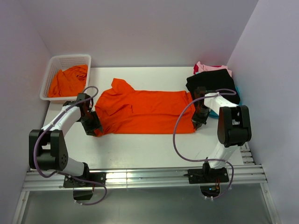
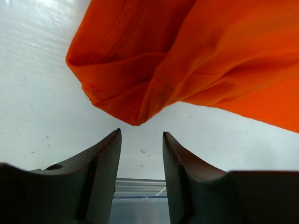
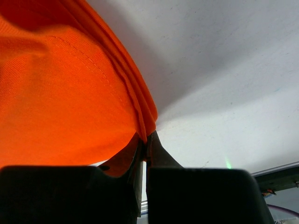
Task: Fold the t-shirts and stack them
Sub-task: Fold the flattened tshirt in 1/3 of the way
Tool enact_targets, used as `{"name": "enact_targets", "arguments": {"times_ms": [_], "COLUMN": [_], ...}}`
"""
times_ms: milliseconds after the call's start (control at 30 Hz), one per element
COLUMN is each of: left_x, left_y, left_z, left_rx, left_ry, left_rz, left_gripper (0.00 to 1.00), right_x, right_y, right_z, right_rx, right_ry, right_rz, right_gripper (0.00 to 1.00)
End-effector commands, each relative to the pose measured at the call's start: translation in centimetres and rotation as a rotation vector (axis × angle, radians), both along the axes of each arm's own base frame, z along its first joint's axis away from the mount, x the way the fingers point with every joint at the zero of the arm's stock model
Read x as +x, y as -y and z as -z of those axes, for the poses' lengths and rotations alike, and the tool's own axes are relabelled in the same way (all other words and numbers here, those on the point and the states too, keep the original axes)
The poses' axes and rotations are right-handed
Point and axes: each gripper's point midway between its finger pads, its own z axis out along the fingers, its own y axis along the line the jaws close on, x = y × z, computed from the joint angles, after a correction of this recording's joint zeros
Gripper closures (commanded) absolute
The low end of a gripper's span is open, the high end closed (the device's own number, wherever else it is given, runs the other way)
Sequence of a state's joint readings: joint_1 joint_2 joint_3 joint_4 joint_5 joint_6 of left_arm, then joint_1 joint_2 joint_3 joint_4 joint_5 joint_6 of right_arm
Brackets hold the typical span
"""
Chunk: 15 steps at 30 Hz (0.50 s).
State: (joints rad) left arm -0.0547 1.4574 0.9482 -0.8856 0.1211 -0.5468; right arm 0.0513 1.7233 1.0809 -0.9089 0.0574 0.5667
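My right gripper needs to pull the pinched corner of the t-shirt back onto the bare tabletop before the metal bar (image 1: pixel 200 151) (image 3: pixel 205 157) next and let it go, since that clear part of the tabletop is behind my right gripper.
An orange t-shirt (image 1: pixel 145 109) lies folded lengthwise across the middle of the white table (image 1: pixel 140 144). My left gripper (image 1: pixel 95 129) is open at its near left corner; in the left wrist view the gripper (image 2: pixel 140 135) has its jaws apart, just short of the bunched orange corner (image 2: pixel 135 93). My right gripper (image 1: pixel 196 124) is shut on the shirt's near right corner; in the right wrist view the gripper (image 3: pixel 145 135) pinches the folded orange edge (image 3: pixel 140 109). A stack with a black t-shirt (image 1: pixel 212 84) on top, pink (image 1: pixel 210 67) and teal beneath, sits at the back right.
A white mesh basket (image 1: pixel 51 70) at the back left holds more orange shirts (image 1: pixel 69 81). Lilac walls close in on the table at both sides and the back. A metal rail (image 1: pixel 140 177) runs along the near edge.
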Motion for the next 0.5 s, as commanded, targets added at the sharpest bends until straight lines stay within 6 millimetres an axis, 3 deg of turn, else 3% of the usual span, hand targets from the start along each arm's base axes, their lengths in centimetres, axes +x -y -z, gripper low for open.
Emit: {"name": "enact_targets", "arguments": {"times_ms": [0, 467], "left_x": [0.4, 2.6], "left_y": [0.6, -1.1], "left_z": [1.1, 2.2], "left_rx": [-0.028, 0.076], "left_ry": [0.019, 0.016], "left_rz": [-0.001, 0.015], "left_gripper": [0.55, 0.60], "right_x": [1.1, 0.8], "right_y": [0.6, 0.5], "right_z": [-0.6, -0.1], "right_rx": [-0.025, -0.014], "right_ry": [0.021, 0.015], "right_rz": [-0.003, -0.004], "right_gripper": [1.00, 1.00]}}
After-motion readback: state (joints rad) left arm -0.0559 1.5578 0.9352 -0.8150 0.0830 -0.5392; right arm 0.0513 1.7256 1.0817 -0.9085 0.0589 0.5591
